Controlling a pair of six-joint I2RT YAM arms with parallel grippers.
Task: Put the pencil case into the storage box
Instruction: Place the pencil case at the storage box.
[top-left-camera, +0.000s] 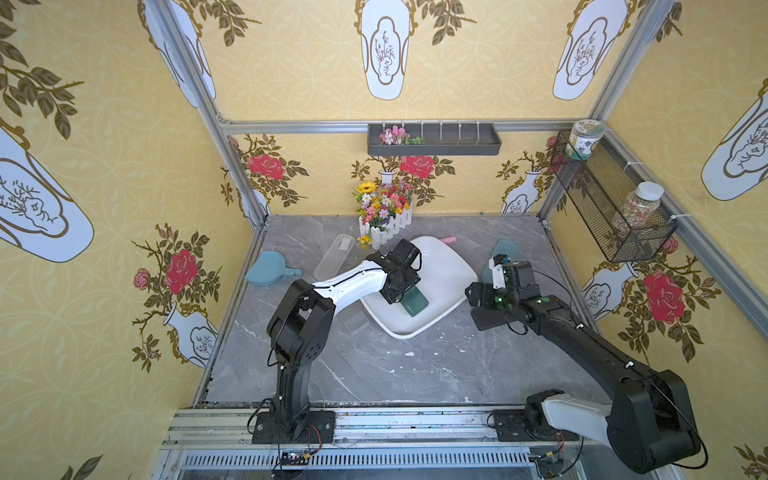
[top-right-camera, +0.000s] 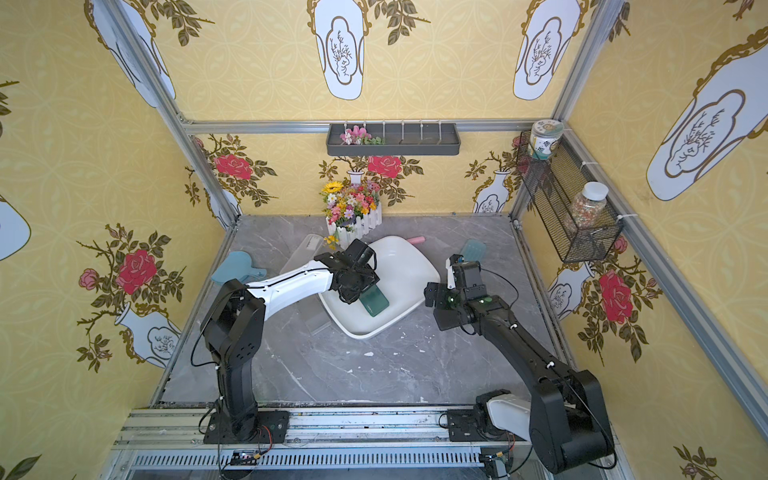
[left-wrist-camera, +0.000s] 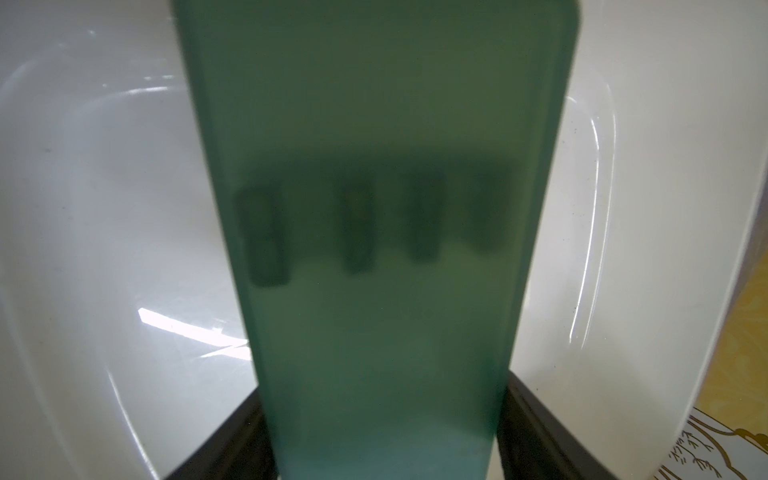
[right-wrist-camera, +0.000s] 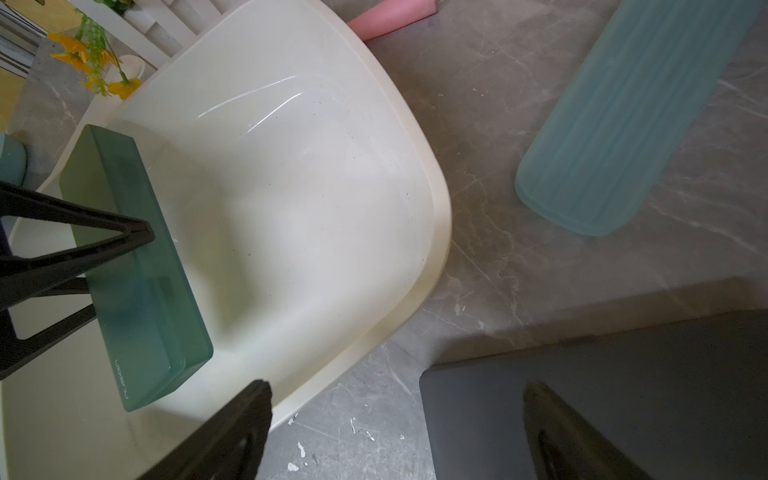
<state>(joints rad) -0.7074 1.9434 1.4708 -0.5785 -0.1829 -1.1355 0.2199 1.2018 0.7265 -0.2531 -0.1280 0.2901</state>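
The pencil case (top-left-camera: 414, 302) hangs over the bottom of the storage box, so my left gripper will next lower slightly back and release the pencil case there.
The pencil case (top-left-camera: 414, 302) is a frosted green oblong box, and my left gripper (top-left-camera: 405, 293) is shut on it across its width. It hangs low inside the storage box (top-left-camera: 457, 266), a shallow white tub in the middle of the table in both top views. In the left wrist view the case (left-wrist-camera: 374, 208) fills the middle, with the tub floor (left-wrist-camera: 83, 208) on both sides. My right gripper (top-left-camera: 478, 297) stands open beside the tub's right rim, holding nothing. The right wrist view shows the case (right-wrist-camera: 137, 266) in the tub (right-wrist-camera: 291, 187).
A dark grey case (right-wrist-camera: 602, 395) lies under my right gripper. A light blue case (top-left-camera: 505, 251) lies to the right of the tub, and a pink one (top-left-camera: 445, 240) behind it. A clear case (top-left-camera: 334, 255), a blue mirror-shaped thing (top-left-camera: 270, 272) and a flower fence (top-left-camera: 384, 220) stand to the left and back.
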